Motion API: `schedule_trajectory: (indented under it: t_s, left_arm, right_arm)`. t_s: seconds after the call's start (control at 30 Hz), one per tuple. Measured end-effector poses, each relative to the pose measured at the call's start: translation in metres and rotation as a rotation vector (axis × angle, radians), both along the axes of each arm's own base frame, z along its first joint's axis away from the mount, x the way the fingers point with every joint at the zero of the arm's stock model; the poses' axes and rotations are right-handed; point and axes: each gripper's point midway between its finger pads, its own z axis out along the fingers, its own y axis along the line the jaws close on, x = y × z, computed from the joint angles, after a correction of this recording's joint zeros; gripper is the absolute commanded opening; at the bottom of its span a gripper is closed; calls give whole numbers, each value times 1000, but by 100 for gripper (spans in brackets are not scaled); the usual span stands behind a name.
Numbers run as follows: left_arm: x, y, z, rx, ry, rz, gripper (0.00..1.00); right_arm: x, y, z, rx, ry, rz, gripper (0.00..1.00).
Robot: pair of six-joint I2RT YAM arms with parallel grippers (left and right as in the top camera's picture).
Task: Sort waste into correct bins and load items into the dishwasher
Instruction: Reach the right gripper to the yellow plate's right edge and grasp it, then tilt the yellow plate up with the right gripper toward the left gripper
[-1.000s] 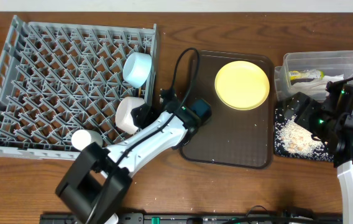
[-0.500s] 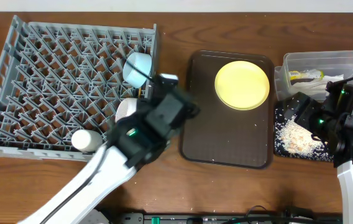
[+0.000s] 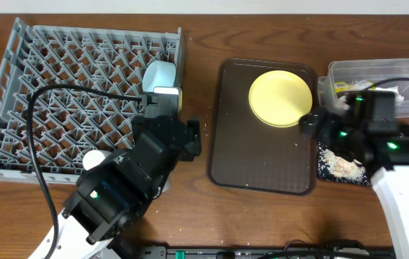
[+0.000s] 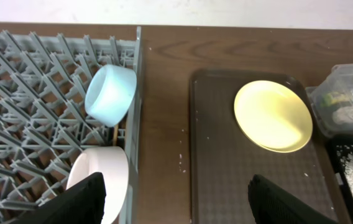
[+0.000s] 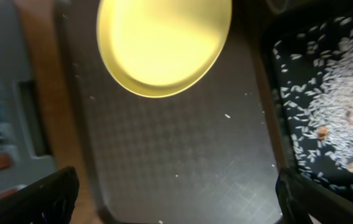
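Note:
I should next lower my right gripper onto the yellow plate's rim by the black tray point(image 3: 302, 119), as the plate's rim is below it, to its left in the overhead view.
The grey rack point(image 3: 60, 86) holds the light blue bowl point(image 3: 160, 74) on its side at its right wall, also in the left wrist view point(image 4: 110, 95). There the white bowl point(image 4: 102, 180) lies just below it, with a chopstick point(image 4: 114, 134) between them. The yellow plate point(image 3: 280, 98) lies on the brown tray point(image 3: 262, 158). My left gripper point(image 4: 179, 208) is open and empty, high over the strip between rack and tray. My right gripper point(image 5: 176, 205) is open and empty over the tray's right side, higher than the plate point(image 5: 164, 43). In the overhead view my left arm hides the white bowl.
The clear tub point(image 3: 377, 75) at the back right holds the green-and-yellow wrapper point(image 3: 348, 86) and white paper. The black tray point(image 5: 325, 93) in front of it holds rice crumbs. A white round item point(image 3: 96, 160) sits at the rack's front edge.
My left arm has risen from the white bowl at the rack's right edge. My right gripper has moved left from the black tray to over the brown tray's right side.

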Motion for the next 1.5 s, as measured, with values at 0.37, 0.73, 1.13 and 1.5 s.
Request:
schedule_trajectory:
  t_s: [0.37,0.73,1.13,1.5]
  left_arm:
    - [11,10,-15,-153,134,18,79]
    - [-9,-33,-29,-200,261,-294,80]
    - [-3,-35,-30,-224,266,-309,80]
    - [18,-15,-42,-281,323,-189,91]
  right_arm:
    - [38,30,-49,32,77,-85,72]
    - [44,40,-117,53,259,-301,59]
    - [53,33,-151,17,310,-394,1]
    - [46,39,-138,-20,268,-167,1]
